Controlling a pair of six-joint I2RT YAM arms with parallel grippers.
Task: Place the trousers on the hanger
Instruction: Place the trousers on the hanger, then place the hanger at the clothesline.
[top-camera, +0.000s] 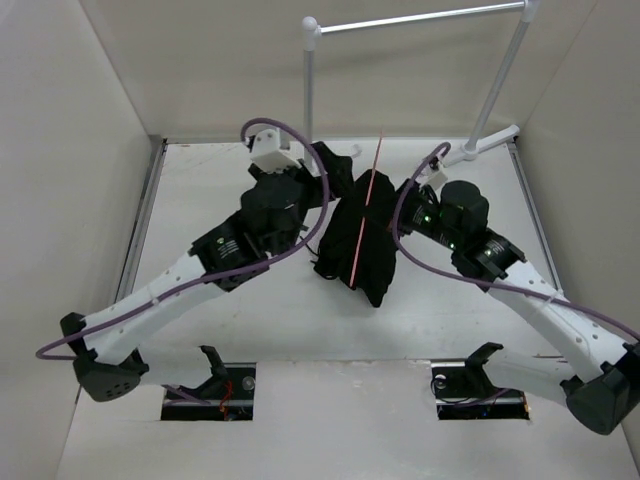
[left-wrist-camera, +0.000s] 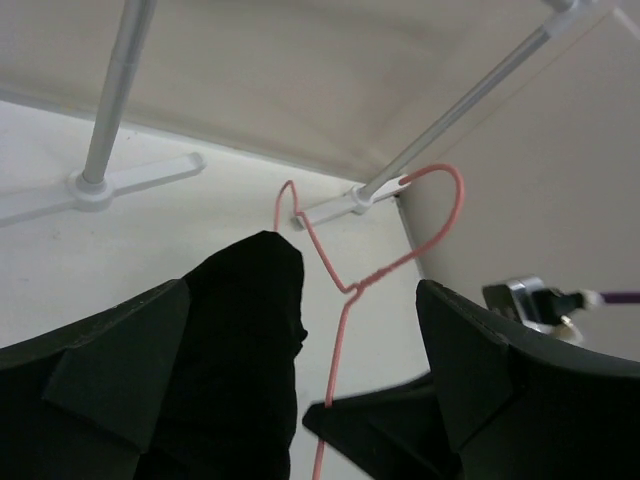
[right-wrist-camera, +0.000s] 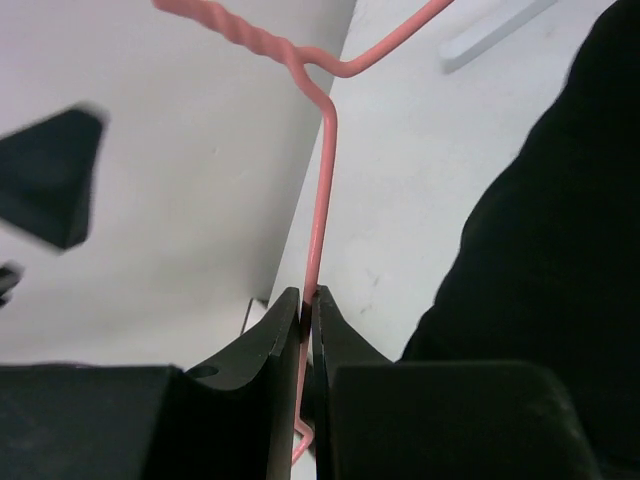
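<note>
My right gripper rises outward next, hooks the hanger over the rack's bar (top-camera: 453, 14) above and outward, and releases, as the trousers drape the hanger's wire.
The black trousers (top-camera: 352, 245) hang bunched over the thin pink hanger (top-camera: 366, 215), with cloth on both sides of the wire, at mid-table. My right gripper (top-camera: 393, 203) is shut on the hanger wire (right-wrist-camera: 320, 200), pinching it between its fingertips, with the trousers (right-wrist-camera: 545, 280) just to the left. My left gripper (top-camera: 335, 172) is open wide at the far left of the trousers. In the left wrist view a fold of the trousers (left-wrist-camera: 240, 350) lies between the jaws beside the left finger (left-wrist-camera: 100, 370), and the hanger's hook (left-wrist-camera: 452, 190) points up.
A grey-white clothes rack stands at the back, with its post (top-camera: 310, 85), rail (top-camera: 420, 18) and foot (left-wrist-camera: 100, 185). Beige walls close in both sides. Two openings (top-camera: 210, 388) (top-camera: 480, 392) sit in the table's near edge by the arm bases.
</note>
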